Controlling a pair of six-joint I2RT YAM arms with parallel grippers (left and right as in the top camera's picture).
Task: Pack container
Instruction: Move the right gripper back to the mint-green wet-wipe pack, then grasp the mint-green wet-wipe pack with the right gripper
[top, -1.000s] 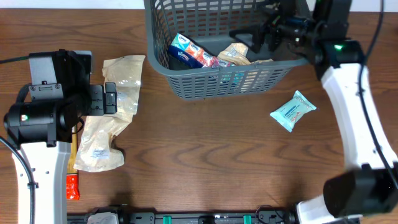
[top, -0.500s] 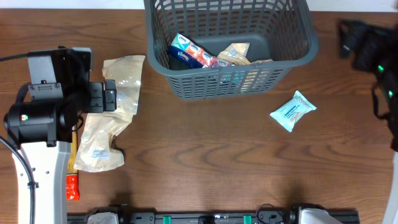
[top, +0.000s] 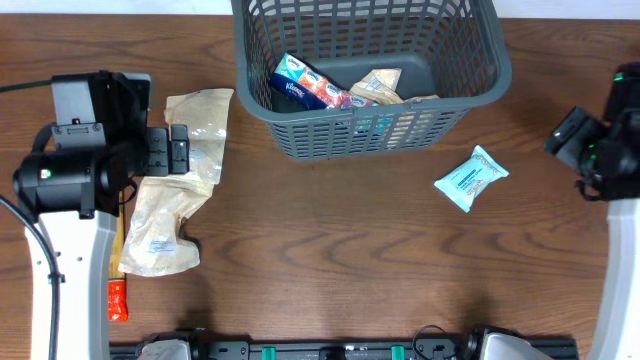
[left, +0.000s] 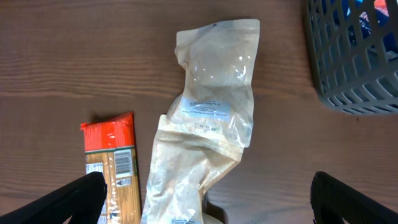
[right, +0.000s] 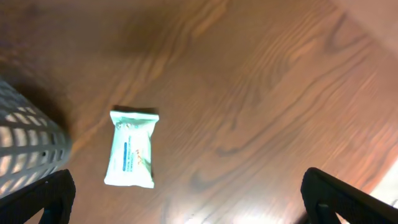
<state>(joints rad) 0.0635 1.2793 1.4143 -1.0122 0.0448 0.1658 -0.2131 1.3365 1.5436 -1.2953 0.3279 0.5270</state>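
I should next move my right gripper down and toward the basket (top: 370, 132) to the packet's middle, because the white-and-teal packet (top: 470, 178) is outside the basket.
The dark grey lattice basket (top: 370, 132) stands at the back centre and holds blue tissue packs (top: 300, 82) and tan packets (top: 380, 85); its corner shows in the left wrist view (left: 354, 68) and in the right wrist view (right: 25, 149). My left gripper (top: 178, 152) is open and empty, above two tan pouches (top: 200, 125) (top: 160, 225); in its own view the gripper (left: 208, 202) is above the pouches (left: 214, 102). My right gripper (top: 565, 132) is open and empty, right of a white-and-teal wipes packet (top: 470, 178), which lies ahead of the gripper (right: 186, 202) in its own view (right: 132, 149).
An orange-topped narrow packet (top: 117, 298) lies at the front left beside the lower pouch, and it also shows in the left wrist view (left: 112, 168). Bare wood table lies between the pouches and the wipes packet.
My right arm has swung from over the basket out to the right and toward the front, now beside the wipes packet. My left arm has shifted only slightly.
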